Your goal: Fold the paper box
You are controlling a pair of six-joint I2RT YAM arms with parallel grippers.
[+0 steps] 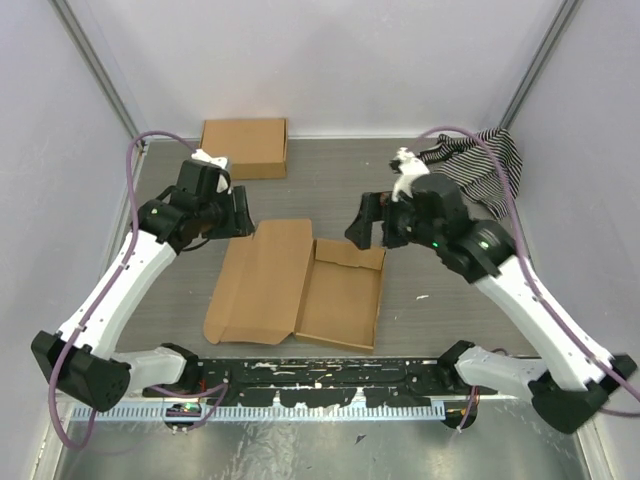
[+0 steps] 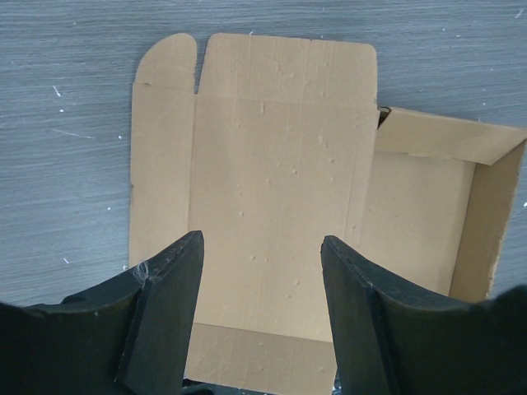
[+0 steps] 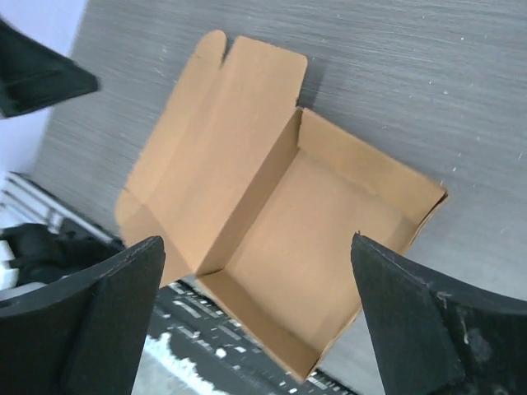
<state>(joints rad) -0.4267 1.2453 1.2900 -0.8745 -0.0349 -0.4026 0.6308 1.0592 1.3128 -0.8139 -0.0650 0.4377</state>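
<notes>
My right gripper is going to move down and to the left in the top view next, onto the tray's far side near the lid, because that side is raised.
The paper box (image 1: 300, 285) lies at the table's middle front. Its tray half (image 1: 343, 298) has raised walls on the right; its lid panel (image 1: 258, 280) lies open and flat on the left with side flaps. It shows in the left wrist view (image 2: 280, 181) and in the right wrist view (image 3: 272, 222). My left gripper (image 1: 240, 212) is open and empty, above the lid's far edge. My right gripper (image 1: 372, 225) is open and empty, above the tray's far wall.
A smaller closed brown cardboard box (image 1: 244, 147) sits at the back left. A black-and-white striped cloth (image 1: 478, 165) lies at the back right. A black rail (image 1: 320, 375) with the arm bases runs along the near edge.
</notes>
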